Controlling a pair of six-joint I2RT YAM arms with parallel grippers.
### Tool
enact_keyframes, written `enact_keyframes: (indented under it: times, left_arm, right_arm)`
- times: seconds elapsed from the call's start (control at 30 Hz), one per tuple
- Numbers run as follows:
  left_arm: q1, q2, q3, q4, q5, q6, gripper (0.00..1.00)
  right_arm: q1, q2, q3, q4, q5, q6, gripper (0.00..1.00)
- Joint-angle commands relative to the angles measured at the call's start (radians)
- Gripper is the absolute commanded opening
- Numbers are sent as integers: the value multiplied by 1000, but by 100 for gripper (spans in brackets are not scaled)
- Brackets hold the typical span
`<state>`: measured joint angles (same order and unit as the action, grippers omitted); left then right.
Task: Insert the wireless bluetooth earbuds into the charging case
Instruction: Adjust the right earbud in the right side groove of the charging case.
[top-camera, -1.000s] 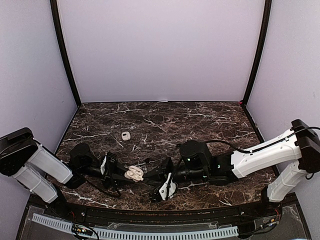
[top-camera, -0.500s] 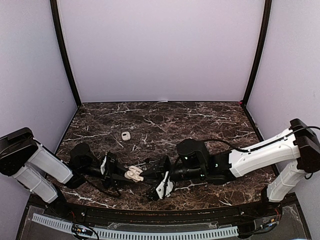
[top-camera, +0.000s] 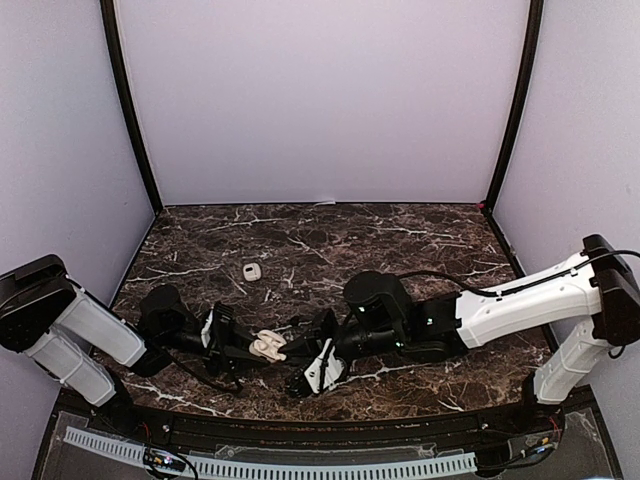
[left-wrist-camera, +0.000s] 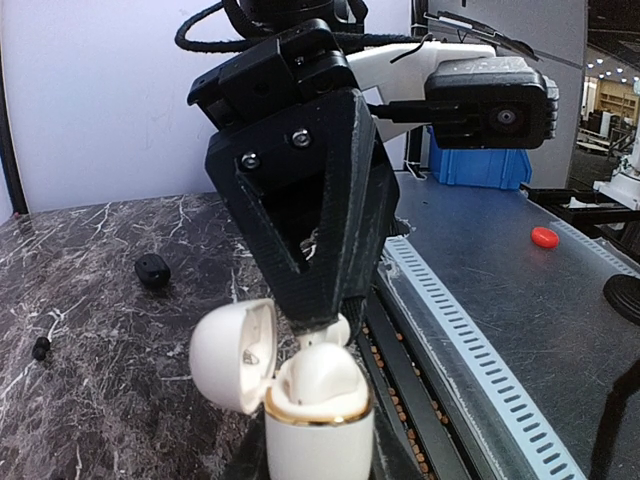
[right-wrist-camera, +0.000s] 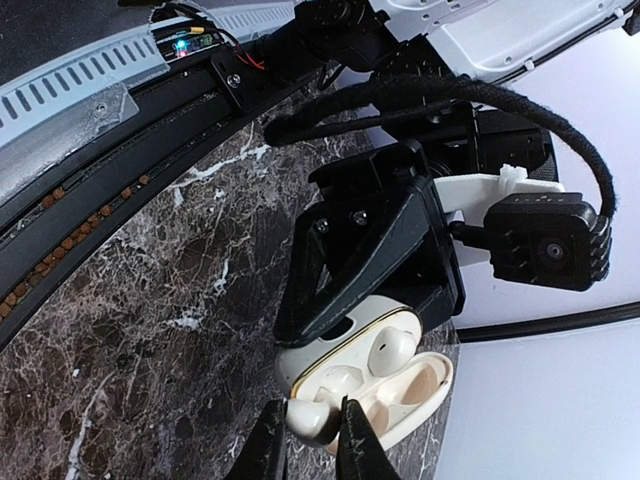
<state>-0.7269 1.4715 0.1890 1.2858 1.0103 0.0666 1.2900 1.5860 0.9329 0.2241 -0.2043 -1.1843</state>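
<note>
The left gripper will next move away from the perforated bar and down to the marble (top-camera: 231, 289) beside the small white case, and it will release the charging case there, because that marble is clear.
My left gripper (top-camera: 246, 347) is shut on the white charging case (top-camera: 268, 346), holding it with its lid (left-wrist-camera: 232, 355) swung open. One white earbud (right-wrist-camera: 391, 348) sits in a socket of the case (right-wrist-camera: 345, 345). My right gripper (right-wrist-camera: 308, 428) is shut on a second white earbud (right-wrist-camera: 308, 418), which rests against the case's gold rim beside the free socket. In the left wrist view the right gripper's black fingers (left-wrist-camera: 310, 230) hang just over the case (left-wrist-camera: 318, 440), and the held earbud (left-wrist-camera: 338, 327) shows below them.
A small white case (top-camera: 252, 271) lies on the marble table (top-camera: 400, 240) behind the left arm. A black case (left-wrist-camera: 152, 270) and a tiny black earbud (left-wrist-camera: 40, 347) lie further out. The table's near edge with a perforated rail (top-camera: 300, 465) runs close below both grippers.
My right arm has shifted left towards the case with the earbud, and its jaws have narrowed a little. The left gripper and the case have stayed put.
</note>
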Motion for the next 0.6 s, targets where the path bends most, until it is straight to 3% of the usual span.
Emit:
enact_keyframes:
  times: [0.0,0.3,0.57]
  left_arm:
    - [-6,1,17,16,22,-1,8]
    - [-6,-10,13,-1,-10,16,8]
    - [-6,-27,4,1,-46,25,8]
  right_arm:
    - [6,6,66,-8,32,52,14]
    - [15,76,251,-249,100,300,11]
    - [31,82,311,-311,117,599,10]
